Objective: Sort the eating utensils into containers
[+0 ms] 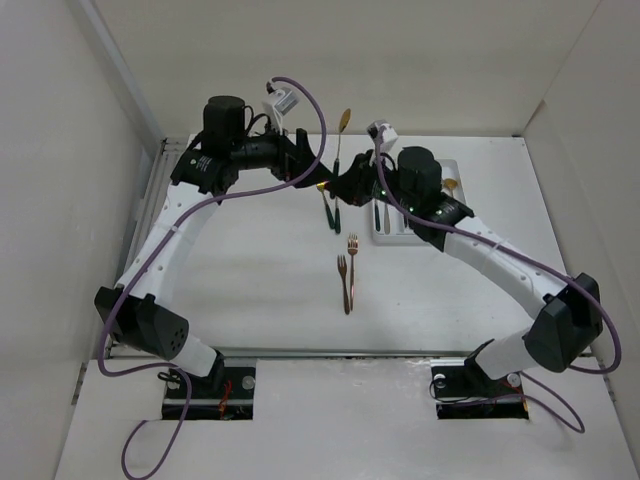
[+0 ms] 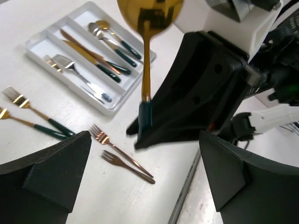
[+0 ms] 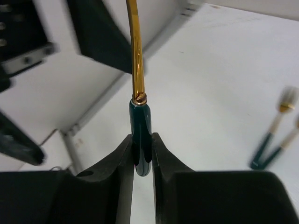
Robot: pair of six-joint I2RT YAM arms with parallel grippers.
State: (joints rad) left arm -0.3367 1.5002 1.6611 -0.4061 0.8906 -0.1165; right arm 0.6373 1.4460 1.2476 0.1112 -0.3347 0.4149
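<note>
Other spoons lie in the tray's spoon section [image 1: 451,186], so the robot's right gripper will next swing to the right in the top view and lower into it to let go of the spoon's handle.
My right gripper [image 1: 345,186] is shut on the dark green handle of a gold spoon [image 1: 343,128] and holds it off the table, bowl away from me. In the right wrist view the fingertips [image 3: 125,154] pinch the handle end [image 3: 141,135]. My left gripper [image 1: 303,158] is open and empty, just left of the spoon; in its own view the spoon [image 2: 148,18] stands between its fingers [image 2: 51,172]. The white three-compartment tray [image 2: 35,50] holds forks, knives and spoons. The right arm partly hides the tray [image 1: 455,170] in the top view.
Two gold forks with green handles [image 1: 328,208] lie just below the grippers and also show in the left wrist view [image 2: 32,116]. Two copper forks [image 1: 347,270] lie side by side mid-table. A raised rail runs along the table's left edge [image 1: 160,180].
</note>
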